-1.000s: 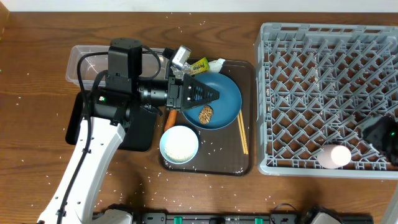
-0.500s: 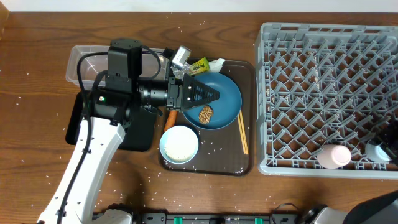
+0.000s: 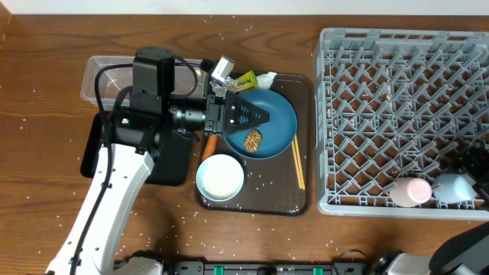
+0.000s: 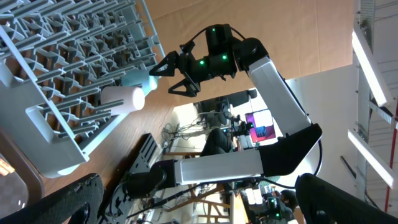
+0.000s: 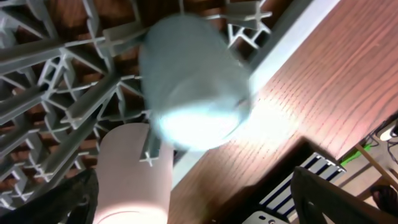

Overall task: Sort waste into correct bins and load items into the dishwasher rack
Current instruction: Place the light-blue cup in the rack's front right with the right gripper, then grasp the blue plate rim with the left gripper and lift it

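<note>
Next, my left gripper tilts its fingers down, since they point toward the rack, then lowers them astride the carrot-side rim of the dark blue dish (image 3: 279, 130).
The grey dishwasher rack (image 3: 397, 99) fills the right side. A pink cup (image 3: 412, 191) and a light blue cup (image 3: 453, 188) lie side by side at its front edge. My right gripper (image 3: 474, 162) is open just above the light blue cup (image 5: 193, 81), which is blurred and free of the fingers, beside the pink cup (image 5: 134, 174). My left gripper (image 3: 260, 117) is open and empty, hovering over the dark blue dish (image 3: 279, 130), which holds a brown food lump (image 3: 253, 140). A white bowl (image 3: 220, 177) of rice, the chopsticks (image 3: 298, 164) and a carrot (image 3: 208, 143) lie on the tray.
The brown serving tray (image 3: 302, 200) holds the dishes. Crumpled foil (image 3: 221, 69), a yellow wrapper (image 3: 244, 79) and a white tissue (image 3: 266, 78) lie at its back edge. The clear tub (image 3: 103, 72) and black tray (image 3: 92, 149) sit under my left arm. Rice grains dot the table.
My right gripper came down at the rack's front right corner and let go of the light blue cup, which now lies next to the pink cup. The left arm has not moved.
</note>
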Tool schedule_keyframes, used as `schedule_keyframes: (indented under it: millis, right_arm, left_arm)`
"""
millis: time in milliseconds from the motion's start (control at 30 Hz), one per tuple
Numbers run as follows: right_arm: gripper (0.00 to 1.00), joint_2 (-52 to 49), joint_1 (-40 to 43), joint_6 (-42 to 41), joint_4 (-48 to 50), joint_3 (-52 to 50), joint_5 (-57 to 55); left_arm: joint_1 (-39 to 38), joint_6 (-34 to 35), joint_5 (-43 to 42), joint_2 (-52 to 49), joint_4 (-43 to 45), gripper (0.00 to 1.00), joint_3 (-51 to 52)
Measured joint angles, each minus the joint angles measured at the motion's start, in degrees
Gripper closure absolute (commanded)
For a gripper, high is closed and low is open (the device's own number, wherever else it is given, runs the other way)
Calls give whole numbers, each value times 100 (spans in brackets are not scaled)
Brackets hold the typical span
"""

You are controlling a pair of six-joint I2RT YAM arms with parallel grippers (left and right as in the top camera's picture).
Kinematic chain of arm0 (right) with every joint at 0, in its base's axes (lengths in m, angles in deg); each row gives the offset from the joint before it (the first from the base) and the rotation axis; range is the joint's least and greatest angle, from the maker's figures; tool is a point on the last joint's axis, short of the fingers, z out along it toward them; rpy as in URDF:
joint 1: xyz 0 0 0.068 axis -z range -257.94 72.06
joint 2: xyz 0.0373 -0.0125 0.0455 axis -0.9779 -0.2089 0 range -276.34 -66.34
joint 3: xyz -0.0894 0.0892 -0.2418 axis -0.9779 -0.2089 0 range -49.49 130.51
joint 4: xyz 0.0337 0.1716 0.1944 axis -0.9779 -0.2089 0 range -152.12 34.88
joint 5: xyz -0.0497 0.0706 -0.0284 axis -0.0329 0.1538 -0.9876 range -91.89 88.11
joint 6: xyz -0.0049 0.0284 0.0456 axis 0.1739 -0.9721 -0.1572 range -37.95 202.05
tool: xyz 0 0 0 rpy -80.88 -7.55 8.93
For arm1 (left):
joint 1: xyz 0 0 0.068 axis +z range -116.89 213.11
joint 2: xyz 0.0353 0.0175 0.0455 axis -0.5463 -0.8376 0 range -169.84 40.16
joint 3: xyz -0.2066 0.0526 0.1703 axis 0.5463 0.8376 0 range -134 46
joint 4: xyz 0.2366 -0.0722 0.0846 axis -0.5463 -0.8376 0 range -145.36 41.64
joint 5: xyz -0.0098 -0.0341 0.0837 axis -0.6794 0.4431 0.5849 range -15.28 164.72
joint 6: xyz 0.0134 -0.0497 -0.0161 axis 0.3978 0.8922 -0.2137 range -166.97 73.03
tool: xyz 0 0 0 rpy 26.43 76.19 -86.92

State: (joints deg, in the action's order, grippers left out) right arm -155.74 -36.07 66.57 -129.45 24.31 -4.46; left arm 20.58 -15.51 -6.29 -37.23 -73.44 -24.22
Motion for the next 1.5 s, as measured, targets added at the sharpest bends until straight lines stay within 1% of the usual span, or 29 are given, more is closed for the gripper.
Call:
schedule_keyframes:
  millis: [133,200,267,333,400,500,567,600,633,733,833,900,1000,1133,1167,1233,1333,1433,1467,1500]
  right_arm:
    - [12,0,0,22,-17,24,256]
    - [12,4,0,136,-50,94,549]
    - [8,44,0,291,-52,210,955]
    - [1,199,0,511,-63,380,1554]
    - [1,503,0,730,-72,605,2177]
    - [1,1126,-33,903,-81,942,2787]
    - [1,1665,-76,970,-66,1152,3062]
    - [1,1880,-81,981,-66,1209,3154]
    - [1,2131,-81,984,-76,1252,3241]
    - [1,2555,-81,981,-120,1279,3364]
    - [1,2691,-133,981,-188,1276,3427]
    - [1,2669,-249,979,-238,1274,3473]
    - [1,2601,-415,981,-262,1252,3512]
    - [1,2592,-540,981,-271,1191,3547]
    - [1,2588,-566,981,-273,1185,3556]
    - [1,2566,-601,981,-273,1185,3560]
    - [1,2520,-669,981,-280,1185,3565]
    - [1,2470,-691,981,-280,1185,3567]
    - [1,2457,-691,981,-280,1185,3558]
    - [1,2444,-691,979,-284,1185,3560]
  left_arm:
    - [0,0,0,0,0,1,0]
    - [0,-2,2,0,2,1,0]
    - [0,-2,31,0,4,1,0]
    - [0,0,155,2,2,1,0]
    - [-15,0,352,9,2,3,0]
    - [-90,-42,796,57,-28,6,0]
    - [-219,-149,1392,142,-269,11,-2]
    - [-302,-199,1794,199,-485,15,0]
    - [-407,-258,2280,256,-717,17,-2]
    - [-796,-424,4089,326,-1482,17,-11]
    - [-1150,-472,5657,208,-1912,17,-7]
    - [-1281,-494,6439,35,-2020,17,-7]
    - [-1314,-509,7281,-374,-1987,18,-7]
    - [-1307,-570,7901,-1021,-1692,25,-7]
    - [-1309,-601,7997,-1215,-1582,26,-7]
    - [-1309,-647,8129,-1565,-1392,29,-7]
    - [-1309,-778,8258,-2046,-1073,37,-7]
    - [-1309,-898,8347,-2420,-916,39,-7]
    - [-1309,-914,8378,-2542,-876,41,-7]
    - [-1309,-922,8402,-2618,-835,47,-7]
